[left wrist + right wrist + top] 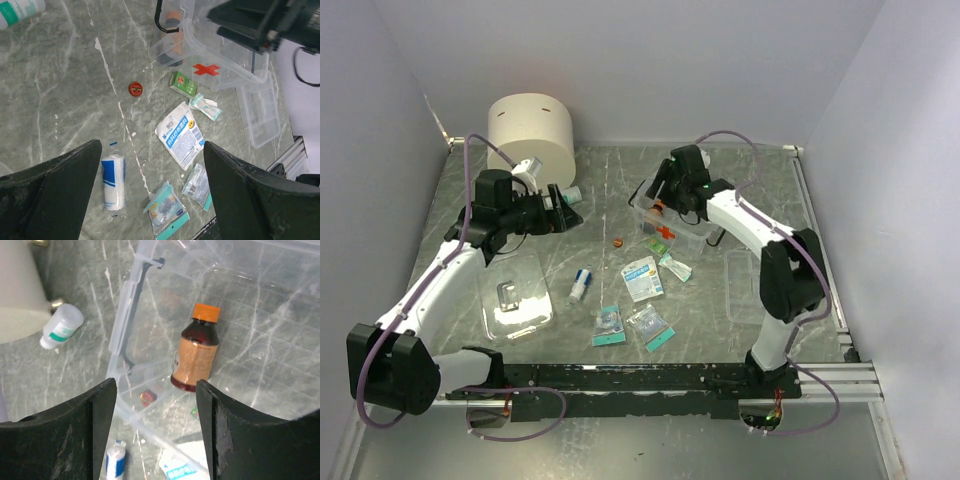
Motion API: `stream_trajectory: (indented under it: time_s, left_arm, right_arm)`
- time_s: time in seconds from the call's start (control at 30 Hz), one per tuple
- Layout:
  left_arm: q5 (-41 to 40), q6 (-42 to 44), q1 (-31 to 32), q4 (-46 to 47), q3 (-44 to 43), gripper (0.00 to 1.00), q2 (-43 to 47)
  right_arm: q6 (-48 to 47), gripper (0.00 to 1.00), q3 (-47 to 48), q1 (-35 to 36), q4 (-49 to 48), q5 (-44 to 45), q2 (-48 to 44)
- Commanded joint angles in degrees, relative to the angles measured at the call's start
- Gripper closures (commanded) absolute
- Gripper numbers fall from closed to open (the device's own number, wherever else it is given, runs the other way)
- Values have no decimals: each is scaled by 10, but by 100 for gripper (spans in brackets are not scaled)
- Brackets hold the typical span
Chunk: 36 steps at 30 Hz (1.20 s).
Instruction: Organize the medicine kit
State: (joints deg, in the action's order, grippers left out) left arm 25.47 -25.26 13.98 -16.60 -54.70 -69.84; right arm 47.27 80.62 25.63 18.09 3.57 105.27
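My left gripper should go down, open, toward the large cream cylinder and onto the white bottle's end with the cap, because the white bottle [571, 194] [20, 11] is still outside the kit.
The medicine kit [682, 232] is a clear box with a red cross [207, 69], standing open at the back right of the table. A brown bottle with an orange cap [196, 350] lies inside it. My right gripper [660, 196] hovers open and empty over the box's left end [125, 330]. My left gripper [563, 212] is open and empty, held above the table left of the box. Loose on the table lie a bandage roll [113, 182], a white and blue packet [182, 134], a green box [183, 83], a small red cap [135, 89] and two teal-edged packets [167, 207].
The clear lid [515, 293] lies at the front left. A clear tray insert [745, 280] lies right of the box. A large cream cylinder [530, 130] stands at the back left, with a white bottle [571, 192] lying beside it. White walls enclose the table.
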Motion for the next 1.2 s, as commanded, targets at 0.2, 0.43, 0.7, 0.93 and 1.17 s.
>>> stream_trajectory:
  time_s: [0.2,0.43,0.7,0.93,1.17]
  left_arm:
    - [-123,-37,3,1,5,8,42]
    - [-354,-175,3,34,60,16,46]
    - [-463,-356,8,166,109,30,-42]
    - [-488,-521,11,274,80,28,-187]
    - [-568,-629,13,278,16,22,-273]
  right_arm:
    - [-102,39,-117,4,-63,-60,-183]
    - [-97,40,-250,16,-153,-96,-275]
    - [-85,43,-307,15,-182,-103,-303]
    - [-68,46,-336,16,-201,-115,-315]
    - [-77,46,-347,16,-195,-116,-328]
